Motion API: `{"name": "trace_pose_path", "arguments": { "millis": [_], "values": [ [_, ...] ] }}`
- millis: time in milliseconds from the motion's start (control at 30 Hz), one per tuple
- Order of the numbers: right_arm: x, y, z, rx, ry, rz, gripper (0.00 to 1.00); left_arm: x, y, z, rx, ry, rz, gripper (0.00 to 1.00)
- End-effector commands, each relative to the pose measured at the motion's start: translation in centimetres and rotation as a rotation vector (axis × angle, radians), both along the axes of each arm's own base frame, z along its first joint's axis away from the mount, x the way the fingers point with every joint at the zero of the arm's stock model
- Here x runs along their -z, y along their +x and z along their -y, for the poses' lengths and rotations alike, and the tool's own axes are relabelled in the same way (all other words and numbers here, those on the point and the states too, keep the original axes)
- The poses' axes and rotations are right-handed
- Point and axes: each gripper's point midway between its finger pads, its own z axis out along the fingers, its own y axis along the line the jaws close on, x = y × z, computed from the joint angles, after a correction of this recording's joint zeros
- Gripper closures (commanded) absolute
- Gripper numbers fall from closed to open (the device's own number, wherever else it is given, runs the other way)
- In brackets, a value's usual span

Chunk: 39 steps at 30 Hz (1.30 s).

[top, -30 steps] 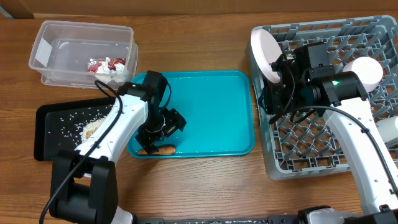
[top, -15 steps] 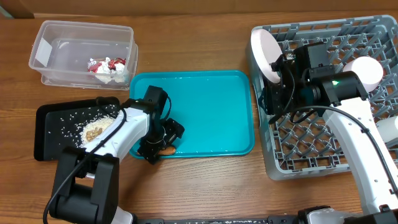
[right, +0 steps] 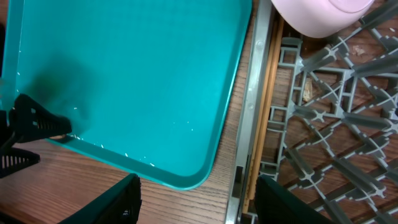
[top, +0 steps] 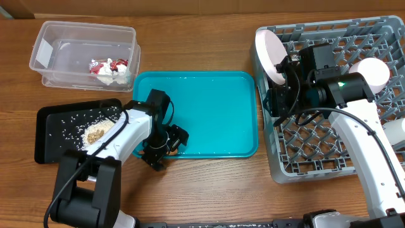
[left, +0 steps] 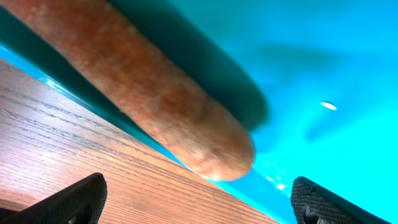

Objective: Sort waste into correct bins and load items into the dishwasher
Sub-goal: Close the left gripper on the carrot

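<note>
Next, my left gripper eases outward until its fingertips straddle the carrot's thick end [top: 173, 152] [left: 211, 142] and closes, since they still stop short of it.
The orange carrot [left: 143, 87] lies in the teal tray [top: 215, 107] against its front left rim. It is mostly hidden under my left gripper [top: 161, 151] in the overhead view. In the left wrist view my left gripper [left: 196, 205] is open, with the carrot close ahead of its fingertips. My right gripper [right: 199, 205] is open and empty, over the gap between the teal tray [right: 124, 74] and the grey dish rack [top: 316, 145]. The rack holds a white plate [top: 269, 54], a bowl [top: 373, 69], a cup [top: 395, 130] and chopsticks [right: 267, 106].
The clear tub [top: 44, 38] at the back left holds the red-and-white wrapper [top: 107, 65] and crumpled paper [top: 115, 76]. The black tray [top: 47, 136] at the left holds nut scraps [top: 96, 132] and rice grains. Bare wooden table lies in front of the teal tray.
My left gripper has moved down and slightly toward the front at the teal tray's front left corner and now covers most of the carrot. The right arm has not moved.
</note>
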Motion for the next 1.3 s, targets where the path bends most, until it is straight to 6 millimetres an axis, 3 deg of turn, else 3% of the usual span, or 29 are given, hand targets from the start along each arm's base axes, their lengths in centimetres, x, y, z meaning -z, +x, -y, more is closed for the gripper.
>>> {"name": "trace_pose_path", "arguments": {
  "millis": [0,133,300,800,1033,1167,1267],
  "values": [
    [-0.3,0.2,0.0,0.001,0.003,0.012,0.39,-2.0,1.9,1.0,0.05,-0.042,0.077,0.04],
    [-0.3,0.2,0.0,0.001,0.003,0.012,0.39,-2.3,3.7,-0.1,0.046,0.024,0.139,0.02],
    [-0.3,0.2,0.0,0.001,0.003,0.012,0.39,-1.9,4.5,-2.1,0.032,0.114,0.167,0.0],
    [-0.3,0.2,0.0,0.001,0.003,0.011,0.39,1.6,3.7,-2.0,0.025,0.127,0.065,0.0],
    [-0.3,0.2,0.0,0.001,0.002,0.01,0.39,1.8,5.6,-2.6,0.023,0.167,0.147,0.0],
    [-0.3,0.1,0.0,0.001,0.002,0.008,0.39,1.8,5.7,-3.3,-0.006,0.21,0.146,0.06],
    [-0.3,0.1,0.0,0.001,0.002,0.008,0.39,1.9,5.7,-3.3,-0.008,0.214,0.147,0.2]
  ]
}}
